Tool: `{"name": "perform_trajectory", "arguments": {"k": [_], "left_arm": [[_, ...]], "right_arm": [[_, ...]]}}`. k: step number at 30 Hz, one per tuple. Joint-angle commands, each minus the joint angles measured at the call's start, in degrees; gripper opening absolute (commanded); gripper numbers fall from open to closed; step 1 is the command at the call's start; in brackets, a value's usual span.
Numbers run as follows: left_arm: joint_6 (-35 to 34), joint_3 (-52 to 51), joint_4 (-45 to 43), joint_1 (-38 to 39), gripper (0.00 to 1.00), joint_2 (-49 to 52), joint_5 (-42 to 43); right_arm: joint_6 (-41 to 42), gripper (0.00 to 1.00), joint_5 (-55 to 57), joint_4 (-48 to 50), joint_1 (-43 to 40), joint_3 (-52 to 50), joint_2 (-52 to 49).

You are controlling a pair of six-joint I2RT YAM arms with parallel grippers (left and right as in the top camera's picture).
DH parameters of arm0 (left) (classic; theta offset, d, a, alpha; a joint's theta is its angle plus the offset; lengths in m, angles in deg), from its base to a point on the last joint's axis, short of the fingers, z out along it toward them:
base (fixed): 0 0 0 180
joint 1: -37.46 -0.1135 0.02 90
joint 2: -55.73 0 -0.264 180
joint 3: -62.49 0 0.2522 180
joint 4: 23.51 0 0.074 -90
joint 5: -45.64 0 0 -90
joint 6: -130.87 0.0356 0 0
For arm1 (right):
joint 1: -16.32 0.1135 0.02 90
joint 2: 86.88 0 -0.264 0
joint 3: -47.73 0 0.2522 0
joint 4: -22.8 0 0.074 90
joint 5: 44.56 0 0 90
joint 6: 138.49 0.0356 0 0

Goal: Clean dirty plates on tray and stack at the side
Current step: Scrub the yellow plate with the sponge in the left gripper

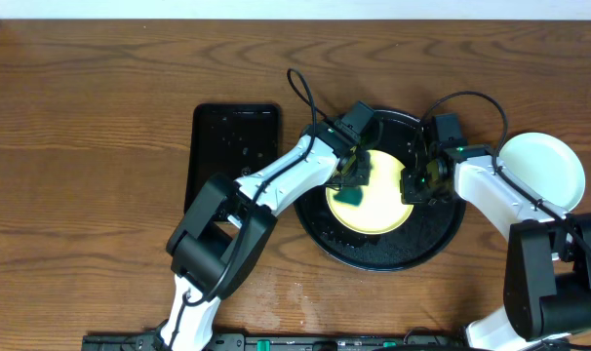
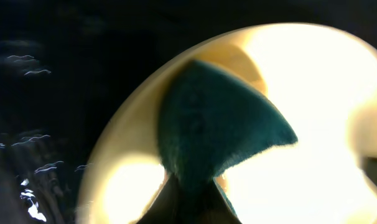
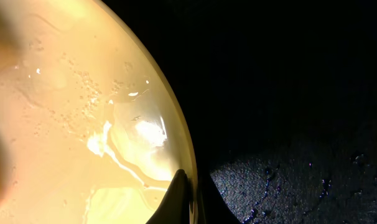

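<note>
My left gripper lifts off the plate next and carries the green sponge [image 1: 352, 192] over the smaller black tray [image 1: 227, 146]. It releases there, as that tray lies empty beside the round tray.
A pale yellow plate [image 1: 374, 205] lies in the large round black tray [image 1: 442, 239]. My left gripper [image 1: 354, 175] is shut on a green sponge [image 1: 352, 192] and presses it on the plate's left part; the left wrist view shows the sponge [image 2: 219, 124] on the yellow plate [image 2: 313, 87]. My right gripper [image 1: 413, 185] is shut on the plate's right rim; in the right wrist view its fingers [image 3: 185, 199] pinch the wet rim of the plate [image 3: 70, 124]. A white plate [image 1: 541, 168] sits on the table to the right of the tray.
A smaller rectangular black tray [image 1: 232, 146], wet with droplets, lies left of the round tray. The round tray's floor [image 3: 288, 180] is wet. Wooden table [image 1: 81, 146] all around.
</note>
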Motion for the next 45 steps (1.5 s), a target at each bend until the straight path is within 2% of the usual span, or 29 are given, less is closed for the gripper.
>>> {"name": "perform_trajectory", "arguments": {"k": [1,4,17,27,34,40,45], "left_arm": [[-2.69,-1.31,-3.43,0.57,0.08,2.99,13.22],[-2.97,-1.31,-5.40,2.10,0.08,3.06,16.00],[-1.22,-1.64,-4.92,4.76,0.11,3.21,14.34],[-1.29,-1.62,10.29,1.84,0.08,3.19,-14.03],[-1.29,-1.42,12.20,1.75,0.08,3.15,-32.50],[-1.27,0.35,12.17,1.75,0.07,2.54,-39.34],[-1.27,2.84,13.18,1.81,0.08,0.98,-36.70]], "right_arm": [[-0.28,0.01,-0.02,-0.50,0.13,-1.11,-1.46],[-0.28,0.01,-0.02,-0.50,0.13,-1.11,-1.46],[-0.28,0.01,-0.04,-0.55,0.13,-1.11,-1.46],[-0.28,0.01,-0.04,-0.57,0.13,-1.11,-1.46],[-0.28,0.01,-0.04,-0.55,0.13,-1.11,-1.46],[-0.28,0.01,-0.04,-0.55,0.13,-1.11,-1.46],[-0.28,0.01,-0.04,-0.63,0.13,-1.11,-1.46]]}}
